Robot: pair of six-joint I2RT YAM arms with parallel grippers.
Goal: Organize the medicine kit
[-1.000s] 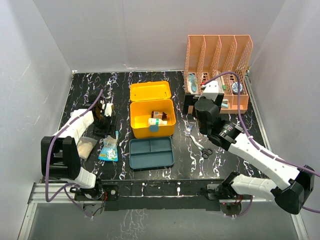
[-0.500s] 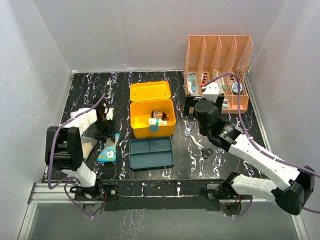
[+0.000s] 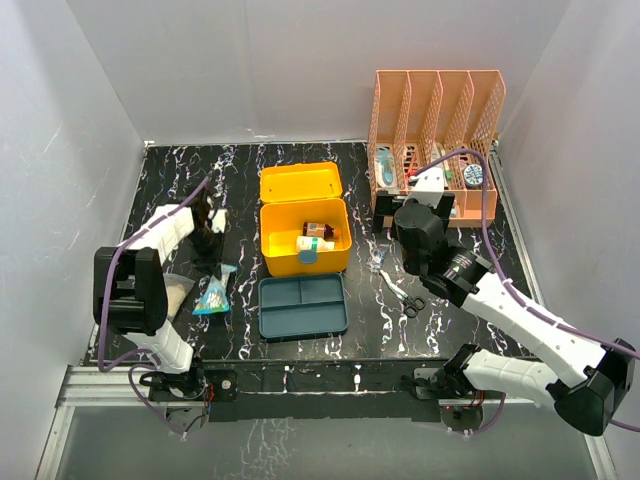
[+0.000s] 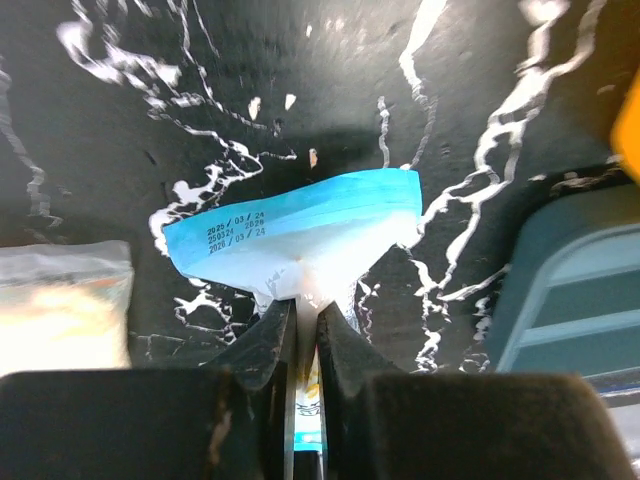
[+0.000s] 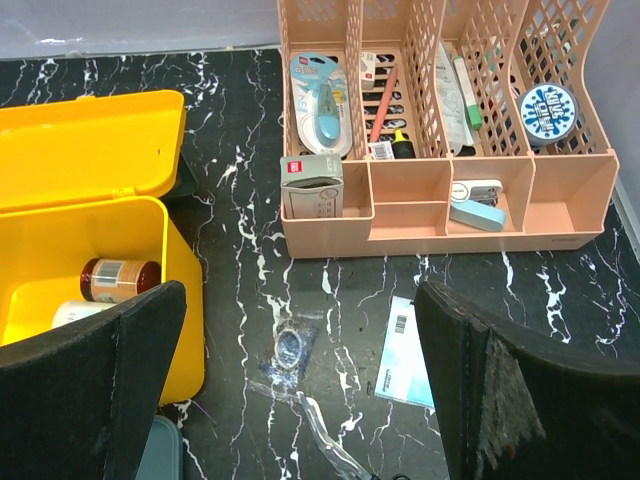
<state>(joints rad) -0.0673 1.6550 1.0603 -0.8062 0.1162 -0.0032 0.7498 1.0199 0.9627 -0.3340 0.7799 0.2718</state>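
The left gripper should next go up, to the right in the top view, then down into the kit [image 3: 305, 250] beside its bottles and let go, since the kit's lid is open.
The medicine kit [image 3: 305, 250], a yellow box with its lid [image 3: 300, 185] standing open, sits mid-table. It holds a brown bottle [image 5: 120, 280] and a white one. Its teal divided tray [image 3: 302, 305] lies on the table in front of it. My left gripper [image 4: 305, 305] is shut on the top edge of a blue-and-white sachet [image 4: 300, 225], left of the tray; in the top view the sachet [image 3: 213, 295] looks crumpled under the gripper [image 3: 211, 268]. My right gripper [image 5: 300, 330] is open and holds nothing. It hovers between the kit [image 5: 60, 250] and the rack.
An orange mesh file rack [image 5: 450, 200] with small items stands at the back right. On the table before it lie a clear bag with a ring [image 5: 290, 345], a pale blue packet [image 5: 410, 350] and scissors [image 3: 408, 300]. A white pouch [image 3: 170, 295] lies far left.
My left gripper has closed on the sachet and pulled its top edge up, bunching it. The right gripper has shifted slightly to the right, still open.
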